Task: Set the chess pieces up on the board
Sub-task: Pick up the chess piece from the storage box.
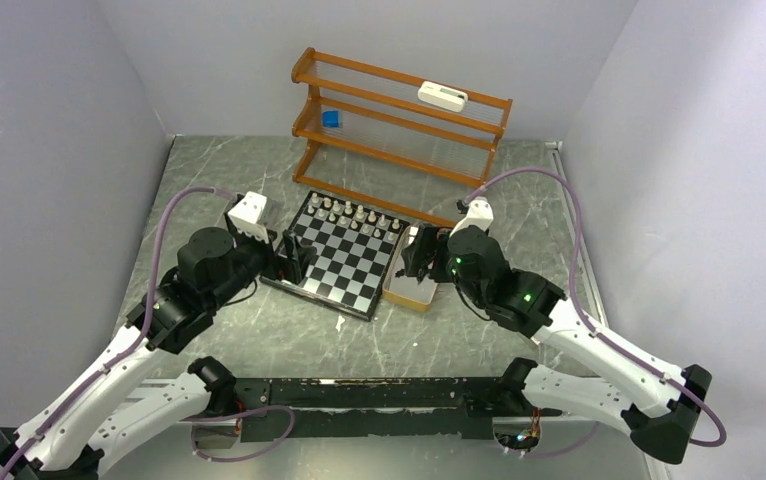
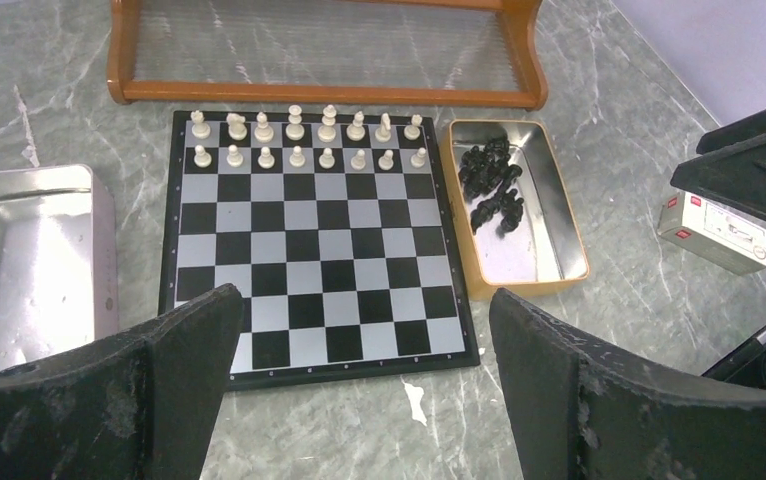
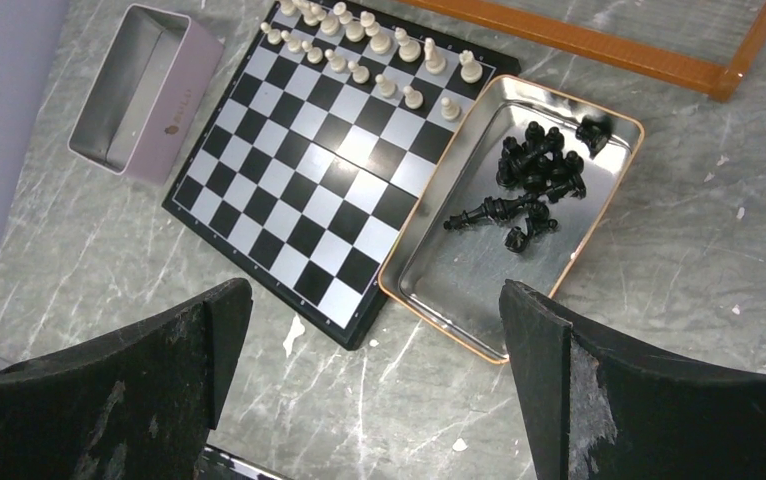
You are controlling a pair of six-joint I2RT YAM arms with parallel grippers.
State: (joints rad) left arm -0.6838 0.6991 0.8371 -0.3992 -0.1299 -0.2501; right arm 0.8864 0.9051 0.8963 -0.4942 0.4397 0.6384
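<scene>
The black piece at the heap's near end (image 3: 516, 240) has bare metal beside it, which leaves room for my fingers. I will next move my right gripper down into the tray (image 3: 439, 300) onto that piece.
The checkered board (image 1: 344, 258) lies mid-table; it also shows in the left wrist view (image 2: 309, 250) and the right wrist view (image 3: 309, 170). White chess pieces (image 2: 304, 140) stand in its two far rows (image 3: 379, 55). Black chess pieces (image 2: 492, 185) lie in a heap in an orange-rimmed metal tray (image 3: 439, 300) touching the board's right side. My left gripper (image 2: 364, 305) is open and empty above the board's near left edge (image 1: 296, 262). My right gripper (image 3: 374, 295) is open and empty above the tray's near end (image 1: 421, 262).
A wooden rack (image 1: 399, 130) stands behind the board, with a white thing (image 1: 442, 97) and a blue thing (image 1: 331, 119) on its shelves. An empty metal tin (image 2: 19, 260) sits left of the board (image 3: 139, 90). A small white box (image 2: 714, 232) lies right of the tray.
</scene>
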